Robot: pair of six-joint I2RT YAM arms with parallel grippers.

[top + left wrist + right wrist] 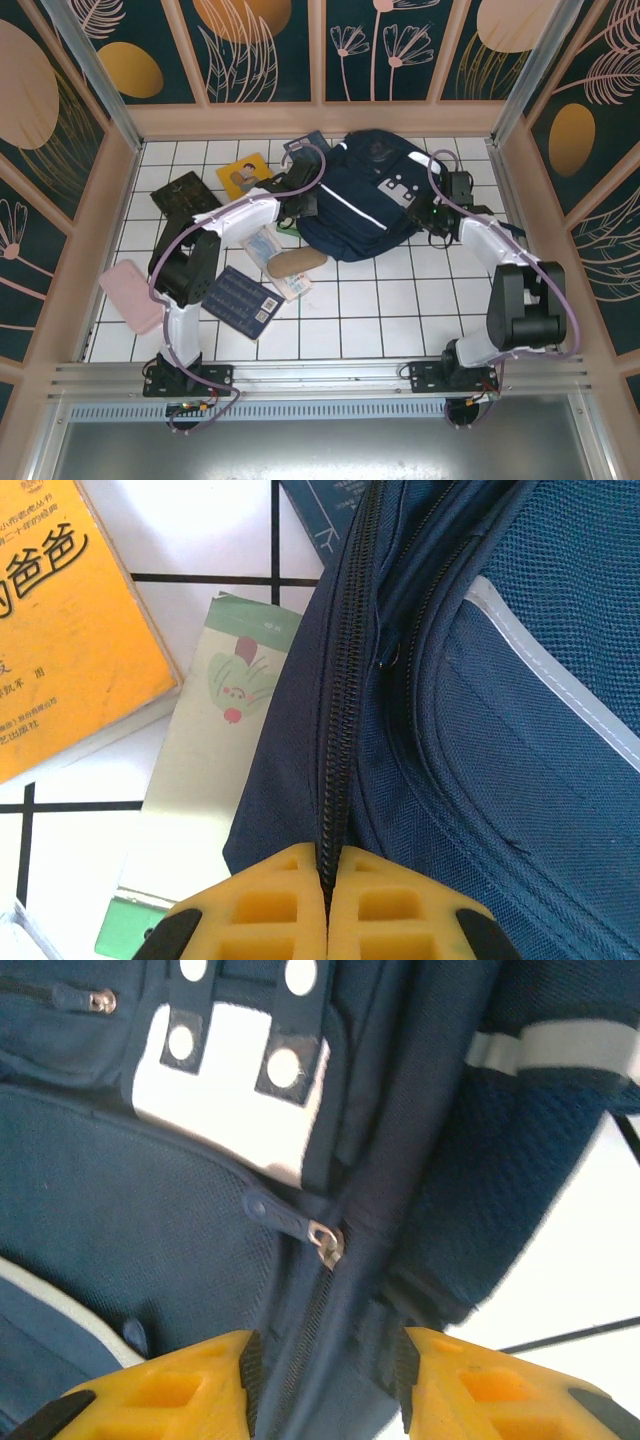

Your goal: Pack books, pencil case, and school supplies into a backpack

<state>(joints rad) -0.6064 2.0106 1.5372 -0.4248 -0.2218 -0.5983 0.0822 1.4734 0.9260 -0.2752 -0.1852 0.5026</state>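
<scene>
The bag's edge covers part of the green box (200,770). My left gripper pulls the pinched seam outward toward the navy book behind the bag (328,512) next and lets go.
The navy backpack (370,200) lies at the back centre of the table. My left gripper (300,197) is at its left edge, shut on the zipper seam of the backpack (480,730), with the black zipper teeth pinched between the yellow fingertips (328,865). My right gripper (436,215) is at the bag's right side, open (325,1360), with its jaws either side of a zipper line just below the metal zipper pull (325,1241). A pale green flat box (200,770) lies partly under the bag's edge, beside the yellow book (70,630).
The yellow book (245,175), a black book with a gold pattern (185,193) and a navy book (241,300) lie left of the bag. Another navy book (305,147) lies behind it. A pink pouch (130,295), a tan oblong case (297,262) and a clear packet (268,245) lie nearby.
</scene>
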